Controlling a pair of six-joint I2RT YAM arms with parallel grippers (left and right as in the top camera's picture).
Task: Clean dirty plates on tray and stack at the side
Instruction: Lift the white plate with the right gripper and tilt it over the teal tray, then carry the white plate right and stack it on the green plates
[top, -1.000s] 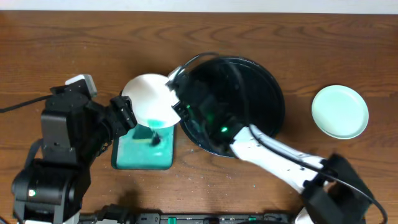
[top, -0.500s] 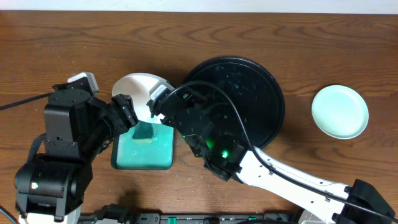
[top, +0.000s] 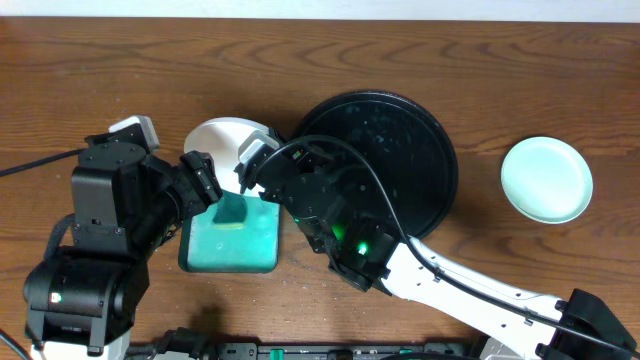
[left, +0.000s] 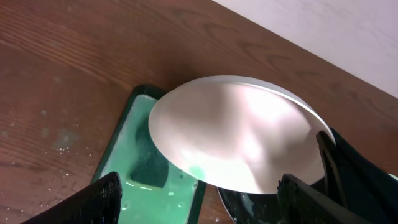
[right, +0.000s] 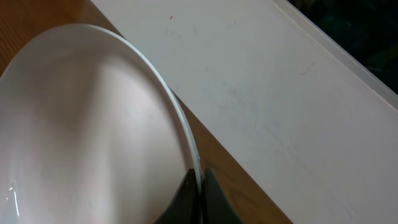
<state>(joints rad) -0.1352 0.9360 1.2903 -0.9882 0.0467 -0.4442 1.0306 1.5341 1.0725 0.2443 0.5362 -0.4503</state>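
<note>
My right gripper swings over the black tray (top: 400, 150) and down onto the pale green plate (top: 546, 180) next, since the plate sits to the gripper's right in the overhead view.
My right gripper (top: 250, 165) (right: 199, 182) is shut on the rim of a white plate (top: 222, 137) (right: 93, 124). It holds the plate tilted on edge, above the far end of the teal tray. In the left wrist view the plate (left: 242, 134) shows a small teal smear near its lower rim. My left gripper (top: 205, 182) (left: 200, 190) is open and empty, just in front of the plate. The black tray (top: 400, 150) lies to the right with no plate on it. A pale green plate (top: 546, 180) sits on the table at far right.
A teal rectangular tray (top: 255, 250) (left: 124, 134) of soapy liquid sits below the held plate, with a dark green sponge (top: 232, 210) (left: 149, 169) at its far end. The right arm crosses the black tray's front left side. A light wall (right: 280, 81) shows beyond the table's far edge.
A second ago the right gripper held the plate lower, over the teal tray. It has since moved it a little left and tilted it more, uncovering more of the sponge. Little has moved in the last half second.
</note>
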